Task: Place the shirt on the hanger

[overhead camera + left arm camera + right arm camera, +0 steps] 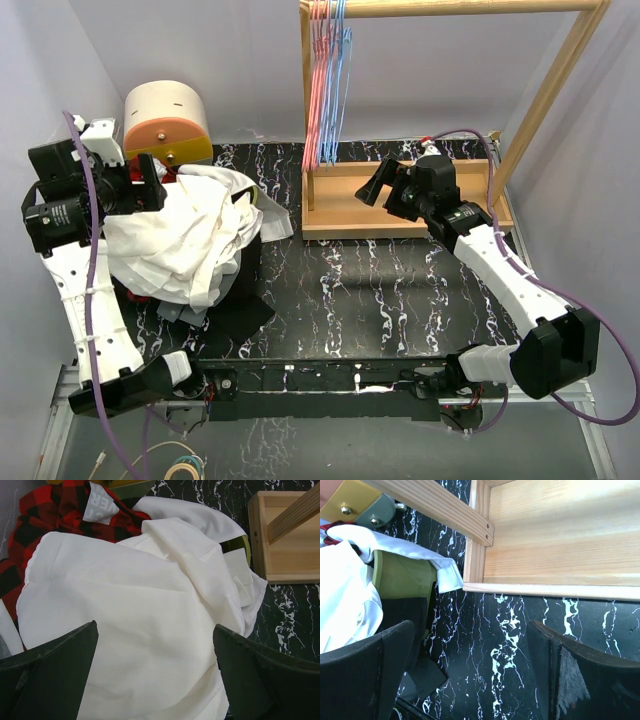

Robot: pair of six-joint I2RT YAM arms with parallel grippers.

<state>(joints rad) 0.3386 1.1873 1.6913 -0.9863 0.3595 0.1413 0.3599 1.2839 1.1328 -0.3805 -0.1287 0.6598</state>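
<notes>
The shirt's raised fold is below the robot's left gripper and to its right in the top view, so the gripper should next move across and down onto it, as the cloth bunches there.
The white shirt (190, 240) lies crumpled in a heap on a pile of clothes at the left of the table. It fills the left wrist view (140, 610), and its cuff shows in the right wrist view (445, 575). My left gripper (148, 185) is open above the heap's far left side, holding nothing. The light-blue hanger (340, 90) hangs among others on the wooden rack's rail. My right gripper (392, 185) is open and empty, in the air over the rack's base tray, to the right of the hangers.
Pink-red hangers (318, 90) hang beside the blue ones. The wooden rack (400, 215) stands at the back right. A red-and-black plaid garment (45, 525) lies under the shirt. A cream and orange roll (165, 120) stands at the back left.
</notes>
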